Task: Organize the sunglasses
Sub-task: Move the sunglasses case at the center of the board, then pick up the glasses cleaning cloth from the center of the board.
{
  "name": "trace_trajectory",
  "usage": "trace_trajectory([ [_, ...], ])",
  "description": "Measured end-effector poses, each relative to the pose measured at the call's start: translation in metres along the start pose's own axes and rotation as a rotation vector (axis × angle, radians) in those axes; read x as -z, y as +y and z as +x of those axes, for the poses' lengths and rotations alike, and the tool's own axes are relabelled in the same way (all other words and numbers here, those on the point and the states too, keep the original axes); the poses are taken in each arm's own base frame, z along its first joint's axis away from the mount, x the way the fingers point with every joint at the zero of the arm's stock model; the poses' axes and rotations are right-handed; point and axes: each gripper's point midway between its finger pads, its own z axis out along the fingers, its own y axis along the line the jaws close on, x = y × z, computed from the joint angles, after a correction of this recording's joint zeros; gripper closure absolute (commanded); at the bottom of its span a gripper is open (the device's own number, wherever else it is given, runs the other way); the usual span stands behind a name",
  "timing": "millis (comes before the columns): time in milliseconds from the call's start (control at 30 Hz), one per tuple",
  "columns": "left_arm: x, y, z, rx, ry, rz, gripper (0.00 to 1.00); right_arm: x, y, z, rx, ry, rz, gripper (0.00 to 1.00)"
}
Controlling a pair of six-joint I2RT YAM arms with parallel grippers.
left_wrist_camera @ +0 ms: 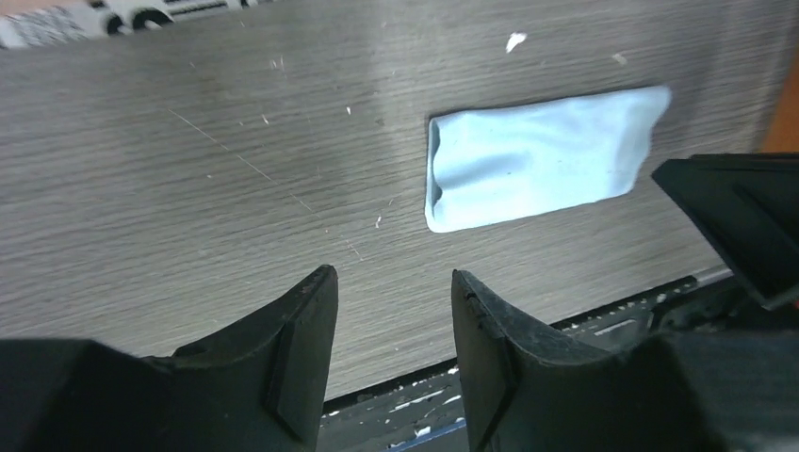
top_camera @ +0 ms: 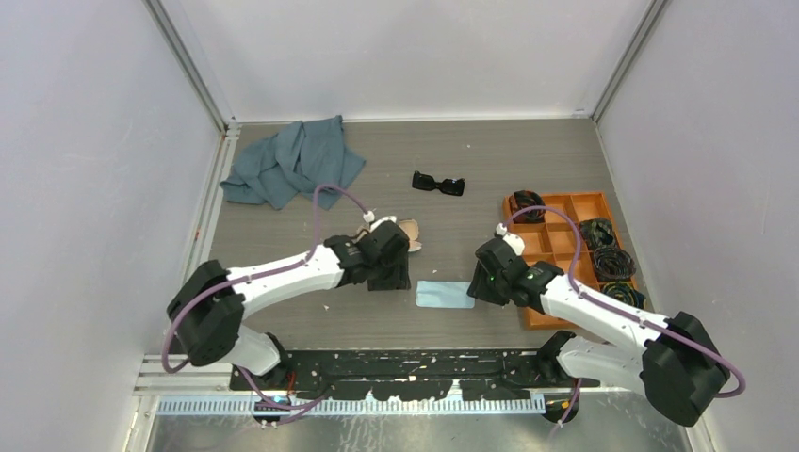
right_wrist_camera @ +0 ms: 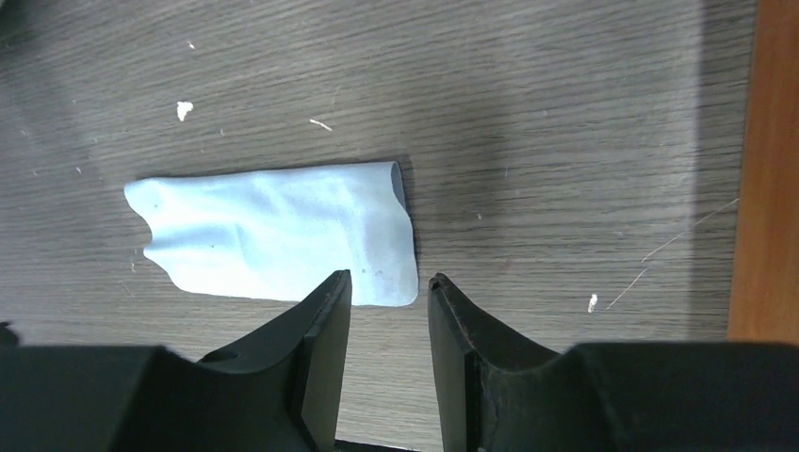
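Observation:
My left gripper should move down and to the right in the top view next, onto the corner at the cloth's closer end (top_camera: 420, 293) (left_wrist_camera: 440, 179), because that corner is below my gripper, toward that side.
The black sunglasses (top_camera: 438, 183) lie on the table at the back centre, far from both grippers. My left gripper (top_camera: 390, 276) is open and empty, low over the table left of a small light-blue cloth (top_camera: 445, 295). In the left wrist view the gripper (left_wrist_camera: 394, 282) has bare table between its fingers, with the cloth (left_wrist_camera: 542, 155) ahead to the right. My right gripper (top_camera: 481, 287) is open and empty at the cloth's right end. In the right wrist view the gripper (right_wrist_camera: 389, 282) sits at the cloth's (right_wrist_camera: 273, 235) near corner. A patterned case (top_camera: 407, 231) peeks out behind the left wrist.
A grey-blue towel (top_camera: 292, 162) lies crumpled at the back left. An orange compartment tray (top_camera: 565, 209) with black coiled bundles (top_camera: 612, 262) stands at the right, its edge showing in the right wrist view (right_wrist_camera: 763, 169). The table's front edge and a black rail (top_camera: 415, 367) are close below.

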Motion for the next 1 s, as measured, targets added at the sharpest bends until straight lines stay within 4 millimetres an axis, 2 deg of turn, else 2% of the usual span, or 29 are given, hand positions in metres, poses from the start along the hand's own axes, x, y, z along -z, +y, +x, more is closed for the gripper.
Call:
trace_trajectory([
  [167,-0.025,-0.004,0.024,0.015,0.041,-0.052,0.53,-0.007,0.000,0.003,0.009,0.025,-0.006,0.63],
  [333,-0.040,-0.009,0.032,0.030,0.044,-0.063,0.53,-0.016,-0.001,0.007,0.014,0.054,0.005,0.65],
  [500,-0.055,-0.006,0.039,0.040,0.063,-0.088,0.54,-0.020,-0.002,0.007,0.012,0.055,0.007,0.66],
  [1000,-0.072,-0.027,0.028,0.096,0.034,-0.042,0.64,-0.022,-0.004,0.005,0.008,0.047,0.000,0.66],
])
